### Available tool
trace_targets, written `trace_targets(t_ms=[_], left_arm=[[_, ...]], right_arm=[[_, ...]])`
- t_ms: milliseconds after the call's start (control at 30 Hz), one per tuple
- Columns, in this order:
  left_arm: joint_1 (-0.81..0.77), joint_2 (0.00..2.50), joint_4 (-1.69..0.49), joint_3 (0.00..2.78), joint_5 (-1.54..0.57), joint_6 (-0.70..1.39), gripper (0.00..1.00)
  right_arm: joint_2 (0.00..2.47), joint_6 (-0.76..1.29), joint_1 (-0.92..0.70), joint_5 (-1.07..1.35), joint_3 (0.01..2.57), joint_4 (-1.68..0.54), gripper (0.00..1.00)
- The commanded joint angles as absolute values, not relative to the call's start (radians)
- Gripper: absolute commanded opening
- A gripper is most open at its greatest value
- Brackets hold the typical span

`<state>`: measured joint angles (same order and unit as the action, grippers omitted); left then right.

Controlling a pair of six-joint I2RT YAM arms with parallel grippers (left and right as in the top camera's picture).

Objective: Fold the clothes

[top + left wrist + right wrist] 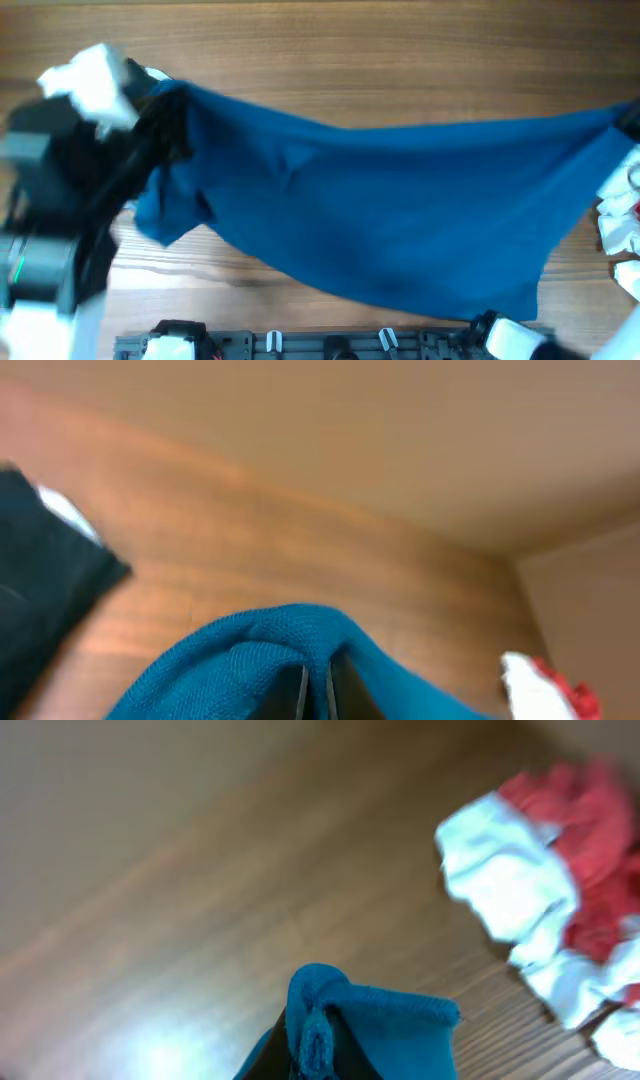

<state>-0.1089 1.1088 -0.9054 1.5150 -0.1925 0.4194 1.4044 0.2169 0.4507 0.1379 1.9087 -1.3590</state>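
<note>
The cloth hangs stretched above the wood, so next I should lower my left gripper with its corner of the deep-blue garment (400, 210) onto the tabletop and release it.
A large deep-blue garment (400, 210) hangs stretched across the table, held up by two corners. My left gripper (168, 105) is shut on its left corner; in the left wrist view the blue cloth (260, 660) bunches over the closed left gripper (315, 695). My right gripper (318, 1055) is shut on the right corner, where the blue hem (390, 1020) folds over its tips. In the overhead view that corner (622, 118) reaches the right edge and the dark tip of the right gripper shows there. The garment's lower edge sags toward the front of the table.
A white-and-red garment (622, 215) (550, 890) lies crumpled at the right edge. A black garment (40, 600) lies at the left under my left arm (60, 190), with a white cloth (95, 80) at the far left. Bare wooden table (380, 50) shows behind.
</note>
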Motion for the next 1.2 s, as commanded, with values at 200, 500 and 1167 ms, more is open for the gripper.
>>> trace_targets(t_ms=[200, 500, 1167], left_arm=[[-0.086, 1.701, -0.428, 1.556, -0.307, 0.459, 0.04], [0.084, 1.758, -0.239, 2.092, -0.488, 0.58, 0.04], [-0.123, 1.991, -1.551, 1.772, -0.294, 0.108, 0.04]], right_arm=[[1.865, 0.276, 0.326, 0.229, 1.922, -1.058, 0.04], [1.803, 0.366, 0.327, 0.142, 2.428, -0.901, 0.04], [2.08, 0.229, 0.329, -0.157, 2.119, -1.549, 0.04]])
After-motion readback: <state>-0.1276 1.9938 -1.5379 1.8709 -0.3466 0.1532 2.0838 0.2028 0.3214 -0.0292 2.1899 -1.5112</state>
